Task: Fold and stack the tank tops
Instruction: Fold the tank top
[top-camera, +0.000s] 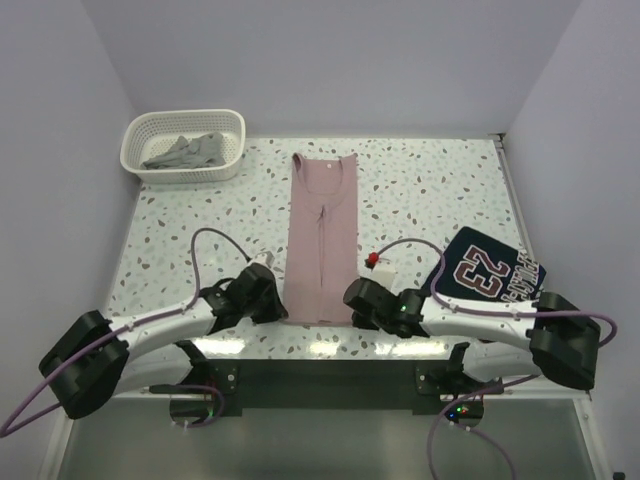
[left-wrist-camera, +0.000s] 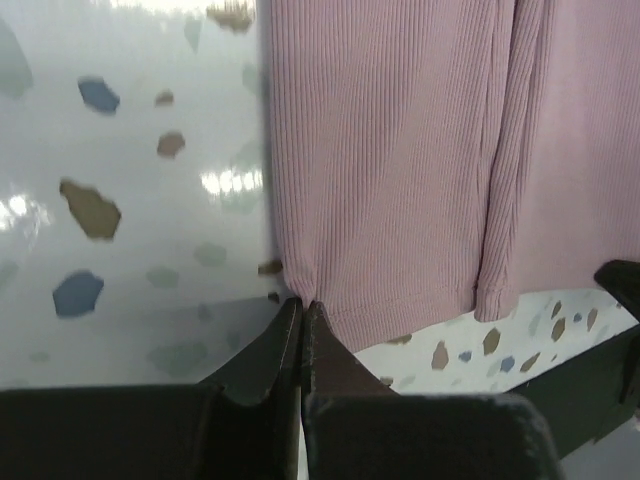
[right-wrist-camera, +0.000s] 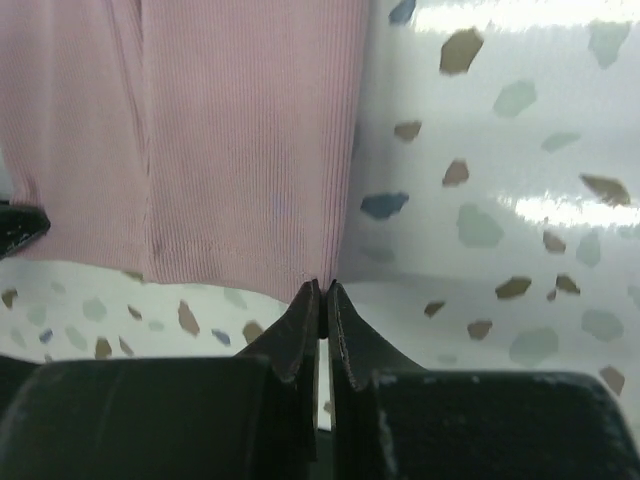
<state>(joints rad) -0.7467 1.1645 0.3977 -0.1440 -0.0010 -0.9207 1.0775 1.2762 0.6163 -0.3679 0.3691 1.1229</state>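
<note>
My right gripper rises next, carries the tank top's hem corner outward and releases it on the tank top's edge by the neckline (top-camera: 350, 214), as that edge lies outward of it.
The dusty pink tank top (top-camera: 323, 235) lies on the table as a long narrow strip, neck end far and hem near. My left gripper (left-wrist-camera: 301, 302) is shut on its near left hem corner (left-wrist-camera: 300, 285), where the cloth puckers between the fingertips. On the near right hem corner (right-wrist-camera: 330, 272), my right gripper (right-wrist-camera: 323, 287) is likewise shut. In the top view the left gripper (top-camera: 283, 300) and the right gripper (top-camera: 352, 300) flank the hem. The navy tank top (top-camera: 490, 270) with white-and-red lettering lies folded at the right. The grey tank top (top-camera: 185, 152) lies crumpled in the basket.
The white lattice basket (top-camera: 135, 165) stands at the far left corner. A small red-and-white part of the right arm's wrist (top-camera: 377, 263) sits just right of the pink top. White walls close in the speckled table (top-camera: 430, 190) on three sides.
</note>
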